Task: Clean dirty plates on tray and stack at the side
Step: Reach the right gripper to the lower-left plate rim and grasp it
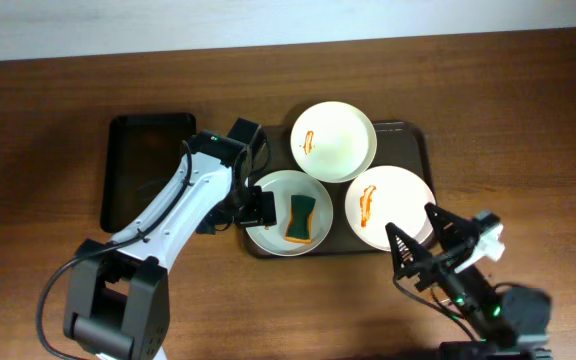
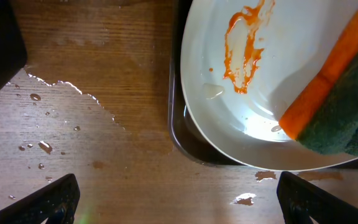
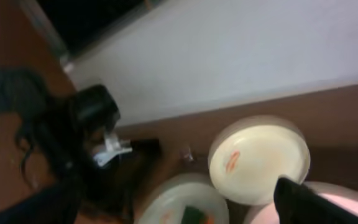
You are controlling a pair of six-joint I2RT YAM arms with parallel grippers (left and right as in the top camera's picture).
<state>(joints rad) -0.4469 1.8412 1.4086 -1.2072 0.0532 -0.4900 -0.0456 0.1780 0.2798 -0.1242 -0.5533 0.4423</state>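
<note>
My right gripper should next swing outward and down, tilting, onto the sponge-topped plate's rim [image 1: 330, 217] [image 3: 226, 212] opposite my left gripper, since that rim is clear of the sponge.
Three white plates with orange sauce stains lie on the dark tray [image 1: 420, 140]: a back one [image 1: 333, 140], a right one [image 1: 390, 200] and a front-left one [image 1: 273, 190]. A green and orange sponge [image 1: 301, 218] lies on the front-left plate. My left gripper [image 1: 240, 215] is open and empty, low over the wet table beside that plate's left edge. In the left wrist view [image 2: 179, 202] the plate [image 2: 229, 124] and sponge [image 2: 340, 106] lie just ahead. My right gripper [image 1: 410, 222] is open and empty, raised near the right plate's front edge.
An empty black tray [image 1: 143, 160] lies to the left of the dish tray. Water drops [image 2: 39, 146] are spread on the wooden table near my left gripper. The right wrist view is blurred and shows the plates [image 3: 260, 158] below.
</note>
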